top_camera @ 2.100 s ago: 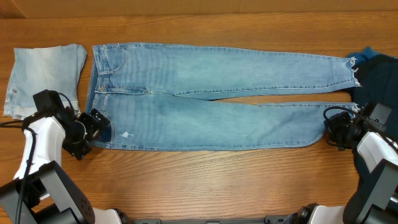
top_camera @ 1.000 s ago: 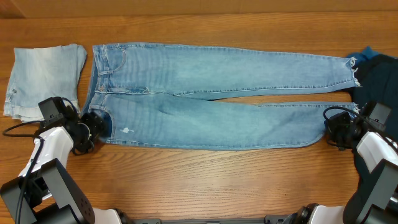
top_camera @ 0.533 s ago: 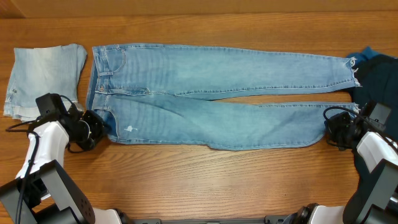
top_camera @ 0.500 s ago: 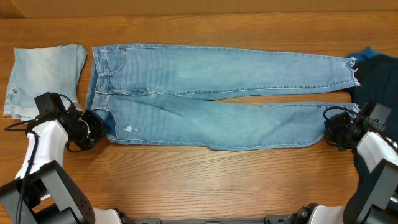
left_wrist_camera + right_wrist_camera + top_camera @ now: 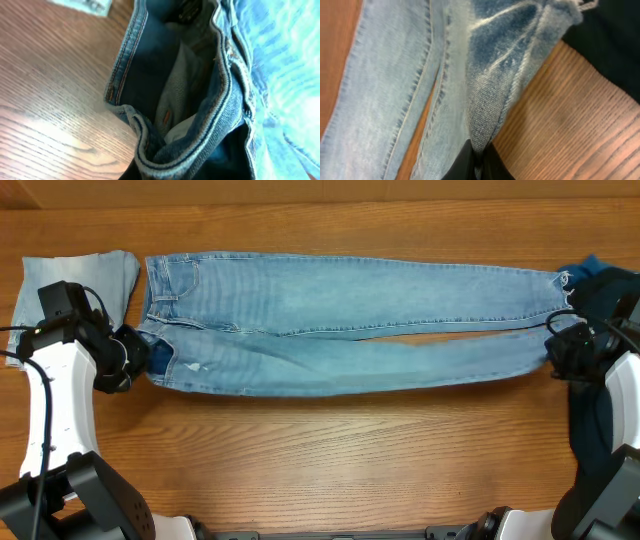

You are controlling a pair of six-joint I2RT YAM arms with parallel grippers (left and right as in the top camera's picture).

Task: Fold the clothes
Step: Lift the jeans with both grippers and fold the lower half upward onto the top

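Observation:
I will next carry the pinched hem outward over the far leg's hem (image 5: 556, 288) with my right gripper, then lower the pinched hem and let it go.
The clothes are mainly a long pair of faded light-blue jeans (image 5: 340, 305) stretched left to right across the table. The far leg lies flat, and the near leg is drawn up close beside it. My left gripper (image 5: 140, 358) is shut on the near corner of the waistband (image 5: 200, 145), which bunches up in the left wrist view. My right gripper (image 5: 556, 346) is shut on the hem of the near leg (image 5: 490, 115), the cloth pinched between its black fingers (image 5: 462, 167). A paler denim piece (image 5: 80, 270) lies at the far left, partly behind my left arm.
A dark navy garment (image 5: 612, 288) lies at the right edge, under and behind my right arm. Bare wood table (image 5: 330, 460) stretches along the whole front. The jeans' far hem (image 5: 564, 280) touches the dark garment.
The left gripper has closed on the waistband corner. Both grippers have moved away from the front edge, drawing the near leg up toward the far leg.

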